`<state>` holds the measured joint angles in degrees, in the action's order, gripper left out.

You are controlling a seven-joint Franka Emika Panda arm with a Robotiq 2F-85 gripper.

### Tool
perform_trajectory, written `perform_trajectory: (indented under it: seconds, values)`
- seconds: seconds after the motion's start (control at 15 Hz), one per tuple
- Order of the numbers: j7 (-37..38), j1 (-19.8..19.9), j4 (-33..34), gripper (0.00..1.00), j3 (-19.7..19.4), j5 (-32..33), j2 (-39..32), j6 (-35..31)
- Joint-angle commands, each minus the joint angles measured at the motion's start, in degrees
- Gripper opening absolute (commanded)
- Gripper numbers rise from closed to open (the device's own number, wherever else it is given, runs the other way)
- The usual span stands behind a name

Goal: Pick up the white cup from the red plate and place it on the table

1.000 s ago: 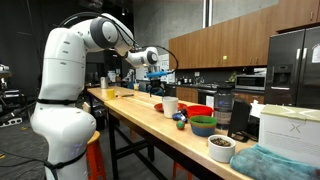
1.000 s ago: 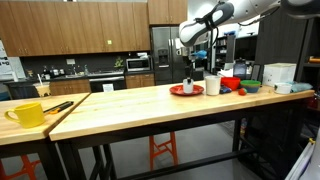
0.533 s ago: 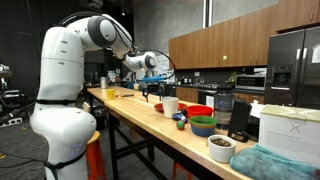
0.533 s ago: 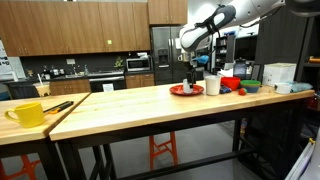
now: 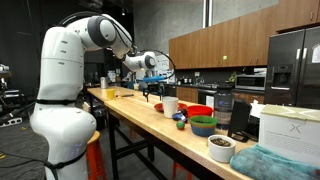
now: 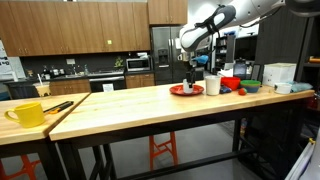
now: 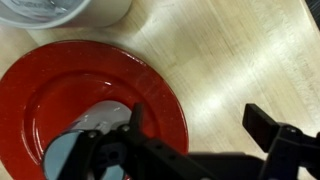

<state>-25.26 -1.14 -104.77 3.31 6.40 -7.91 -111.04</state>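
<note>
The cup is mostly outside the gap between my gripper's fingers, so my gripper will next move up, toward the left in the wrist view, then down onto the cup's rim (image 6: 188,81) (image 7: 93,145).
The small white cup (image 7: 92,142) stands on the red plate (image 7: 60,80), partly hidden behind my gripper body. My gripper (image 7: 200,120) is open and low over the plate's right edge. Its left finger (image 7: 135,115) stands at the cup's right rim, and its right finger (image 7: 265,125) is over bare table (image 7: 230,50). The cup lies mostly left of the gap, not between the fingers. In an exterior view the gripper (image 6: 190,70) hangs just above the cup (image 6: 188,85) on the plate (image 6: 186,91). In an exterior view the gripper (image 5: 152,92) is over the bench (image 5: 140,118).
A taller white cup (image 7: 70,10) (image 6: 211,85) (image 5: 171,105) stands right beside the plate. Red, green and blue bowls (image 5: 202,120) and a black container sit further along. A yellow mug (image 6: 28,113) and black tools lie at the bench's other end.
Since a second ago the gripper has come down towards the plate and cup. In the last half second it has barely moved. The cup has not moved.
</note>
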Motion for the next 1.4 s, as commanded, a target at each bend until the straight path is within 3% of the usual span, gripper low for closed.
perform_trajectory:
  seconds: [0.0, 0.47, 1.33]
  values:
    - [-1.51, 0.0, 3.69, 1.0, -0.18, 1.73, -1.71, 0.33]
    - [-5.94, 0.39, 14.1, 1.0, -0.19, 5.59, -7.03, -0.64]
    - [-5.04, 1.0, 4.14, 1.0, 0.22, 3.51, -5.2, -0.18]
